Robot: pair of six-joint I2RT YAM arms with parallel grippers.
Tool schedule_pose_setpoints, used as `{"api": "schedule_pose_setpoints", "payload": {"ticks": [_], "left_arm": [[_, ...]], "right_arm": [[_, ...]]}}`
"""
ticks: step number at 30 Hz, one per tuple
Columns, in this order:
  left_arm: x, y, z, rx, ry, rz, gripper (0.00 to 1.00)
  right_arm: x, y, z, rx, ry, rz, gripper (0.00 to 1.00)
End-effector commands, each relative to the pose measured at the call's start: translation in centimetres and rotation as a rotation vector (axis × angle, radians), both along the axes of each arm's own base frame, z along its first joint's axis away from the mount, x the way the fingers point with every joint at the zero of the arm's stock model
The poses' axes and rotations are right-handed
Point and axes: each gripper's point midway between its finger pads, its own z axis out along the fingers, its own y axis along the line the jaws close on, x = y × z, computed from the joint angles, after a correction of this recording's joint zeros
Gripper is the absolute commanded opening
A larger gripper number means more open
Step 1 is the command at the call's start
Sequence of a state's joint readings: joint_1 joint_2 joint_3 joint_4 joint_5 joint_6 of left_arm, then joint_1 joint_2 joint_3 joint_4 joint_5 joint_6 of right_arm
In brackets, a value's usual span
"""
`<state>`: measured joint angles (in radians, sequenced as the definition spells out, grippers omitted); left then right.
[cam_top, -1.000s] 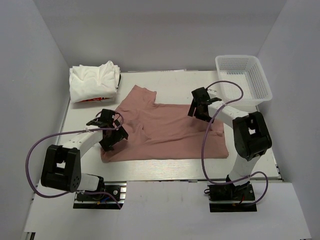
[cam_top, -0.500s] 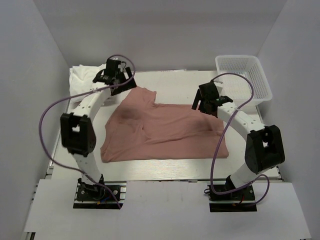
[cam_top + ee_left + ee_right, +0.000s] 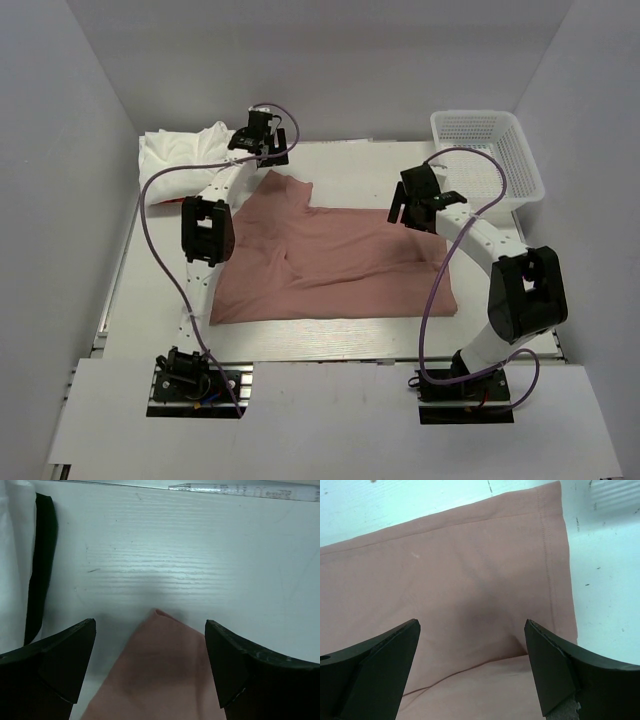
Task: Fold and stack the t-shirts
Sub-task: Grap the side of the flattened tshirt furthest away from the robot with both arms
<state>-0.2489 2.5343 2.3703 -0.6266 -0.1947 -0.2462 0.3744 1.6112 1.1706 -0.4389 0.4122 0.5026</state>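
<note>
My left gripper moves down onto the pointed corner of the pink t-shirt next, then closes there, since that corner still lies below the gap between its open fingers.
A dusty pink t-shirt (image 3: pixel 335 265) lies partly folded on the table, plain side up, with its front side turned in. My left gripper (image 3: pixel 262 150) hovers open over its back left corner (image 3: pixel 162 665), and the pointed tip of cloth lies between the two black fingers (image 3: pixel 55 665). My right gripper (image 3: pixel 409 211) hangs open above the shirt's back right part (image 3: pixel 470 575), near the stitched hem, with nothing held. A pile of folded white t-shirts (image 3: pixel 185 160) with a bit of red print sits at the back left and shows at the left edge of the left wrist view (image 3: pixel 12 555).
A white mesh basket (image 3: pixel 492 152) stands at the back right corner. A black strip (image 3: pixel 42 565) lies along the white pile's edge. Bare white table (image 3: pixel 200 555) shows beyond the pink corner and to the right of the hem (image 3: pixel 607 580).
My left arm has swung from the shirt's front left up to its back left corner. My right gripper has shifted slightly toward the back. Both stay open; the shirt has barely moved.
</note>
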Motion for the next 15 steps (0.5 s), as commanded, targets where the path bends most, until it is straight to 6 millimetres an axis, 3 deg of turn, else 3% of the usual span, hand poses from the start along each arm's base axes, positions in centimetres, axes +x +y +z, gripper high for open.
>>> {"api": "schedule_pose_setpoints", "payload": {"ticks": [1, 6, 7, 9, 10, 11, 13, 14, 15], "left_arm": [[2.4, 0.6, 2.8, 0.021, -0.119, 0.037, 1.0], [1.4, -0.1, -2.3, -0.011, -0.023, 0.019, 0.91], [1.2, -0.3, -3.0, -0.018, -0.012, 0.009, 0.84], [-0.3, -0.7, -5.5, -0.009, 0.05, -0.006, 0.8], [-0.7, -0.6, -5.1, -0.008, 0.054, -0.006, 0.75], [-1.7, -0.6, -6.6, -0.008, 0.092, -0.015, 0.71], [-2.3, -1.1, -7.1, -0.032, 0.098, -0.04, 0.59], [-3.2, -1.1, -8.5, -0.034, 0.135, -0.049, 0.46], [-3.2, -1.3, -8.0, -0.043, 0.128, -0.056, 0.39]], "right_arm": [[0.2, -0.5, 0.5, -0.016, 0.004, 0.002, 0.91], [0.0, -1.7, 0.1, -0.043, 0.008, -0.038, 0.91], [0.1, -1.9, 0.1, -0.046, 0.007, -0.047, 0.91], [0.1, -2.6, -0.2, -0.054, 0.022, -0.086, 0.91], [0.0, -2.5, -0.4, -0.056, 0.035, -0.089, 0.91], [-0.1, -2.7, -1.0, -0.061, 0.054, -0.099, 0.91], [0.2, -2.9, -1.1, -0.057, 0.059, -0.117, 0.91], [0.1, -2.9, -1.4, -0.06, 0.069, -0.121, 0.91], [0.2, -2.9, -1.7, -0.056, 0.076, -0.133, 0.91]]}}
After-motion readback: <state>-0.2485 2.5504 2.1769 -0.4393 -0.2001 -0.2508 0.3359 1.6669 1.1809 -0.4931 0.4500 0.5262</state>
